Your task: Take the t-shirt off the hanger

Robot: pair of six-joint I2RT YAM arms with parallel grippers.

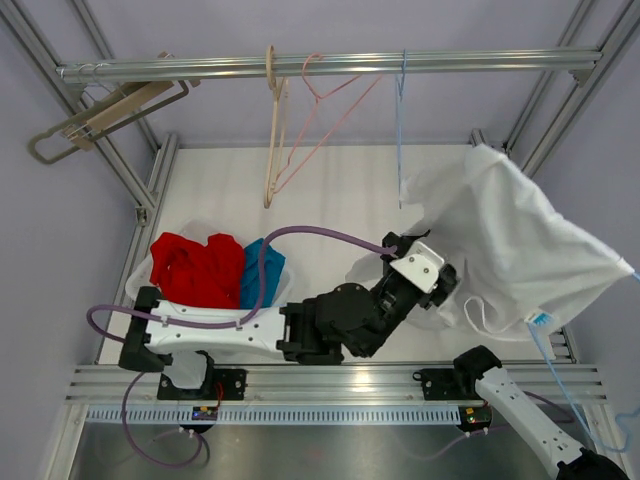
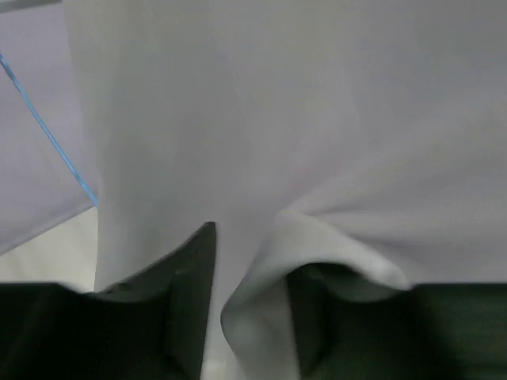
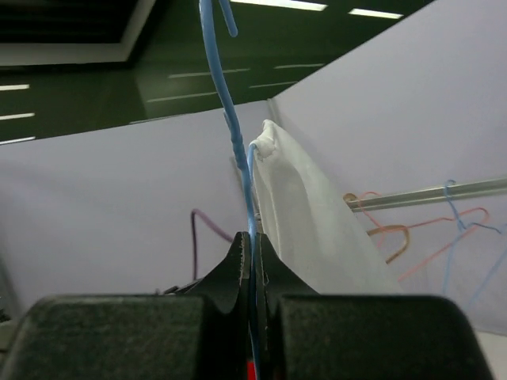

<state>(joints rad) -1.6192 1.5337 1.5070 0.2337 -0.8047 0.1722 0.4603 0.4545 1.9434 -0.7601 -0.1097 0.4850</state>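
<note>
The cloth drapes over one finger, so I will next push my left gripper deeper into the t-shirt [image 1: 510, 240], toward the right in the top view, spreading its fingers around the t-shirt's fold.
A white t-shirt [image 1: 510, 240] hangs stretched on a blue wire hanger [image 1: 545, 345] at the right. My right gripper [image 3: 253, 245] is shut on the blue hanger wire [image 3: 230, 119], with the shirt's collar [image 3: 293, 198] just behind it; in the top view that gripper sits at the bottom right corner, mostly out of frame. My left gripper [image 1: 445, 290] reaches into the shirt's lower left edge. In the left wrist view its jaws [image 2: 249, 253] stand narrow with a fold of white cloth [image 2: 261, 269] bunched between them and draped over the right finger.
A metal rail [image 1: 330, 66] crosses the back, carrying a wooden hanger [image 1: 271, 130], a pink hanger [image 1: 325, 110], a light blue hanger [image 1: 400, 130] and more wooden hangers [image 1: 110, 110] at the left. A white bin [image 1: 145, 262] with red [image 1: 200, 265] and blue [image 1: 262, 272] garments sits at the left.
</note>
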